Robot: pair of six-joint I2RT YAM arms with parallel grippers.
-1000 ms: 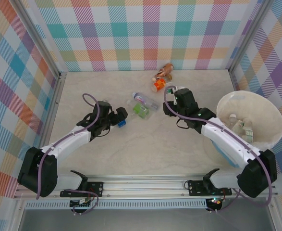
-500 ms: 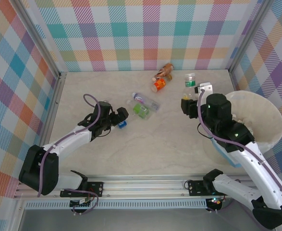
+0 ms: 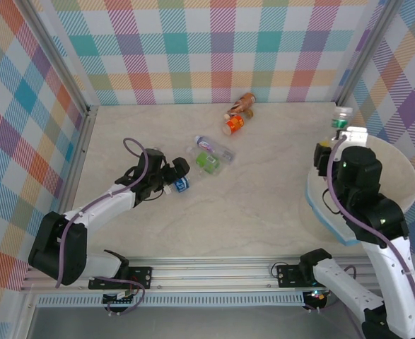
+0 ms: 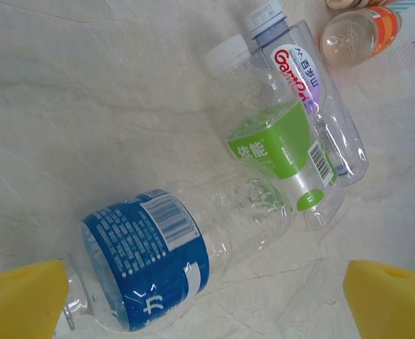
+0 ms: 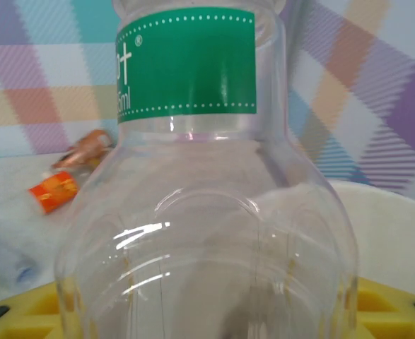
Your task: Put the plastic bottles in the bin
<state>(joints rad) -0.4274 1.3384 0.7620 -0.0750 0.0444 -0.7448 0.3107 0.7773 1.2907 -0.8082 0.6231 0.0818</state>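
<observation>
I need to move the clear bottle in my right gripper over the bin's opening (image 3: 394,169) (image 5: 398,236) next, tipping it downward to let it go inside, because it is out by the bin's rim.
My right gripper (image 3: 340,134) is shut on a clear bottle with a green label (image 3: 341,118) (image 5: 193,183), held upright in the air over the far left rim of the cream-white bin (image 3: 404,180) (image 5: 387,236). Its yellow pads (image 5: 391,311) hug the bottle's lower body. My left gripper (image 3: 173,176) (image 4: 207,304) is open low over the table, with a blue-labelled bottle (image 3: 182,184) (image 4: 150,258) lying between its pads (image 4: 23,296), close to the left one. A green-labelled bottle (image 3: 208,162) (image 4: 278,148) and a clear red-lettered one (image 3: 213,146) (image 4: 313,92) lie just beyond.
An orange bottle (image 3: 234,124) (image 5: 54,191) and a brown one (image 3: 247,102) (image 5: 83,150) lie near the back wall. Checked walls enclose the table on three sides. The bin's blue band (image 3: 322,215) shows beside my right arm.
My right arm has lifted the green-labelled bottle off the table and carried it right to the bin's rim. The left gripper has barely moved by the blue-labelled bottle.
</observation>
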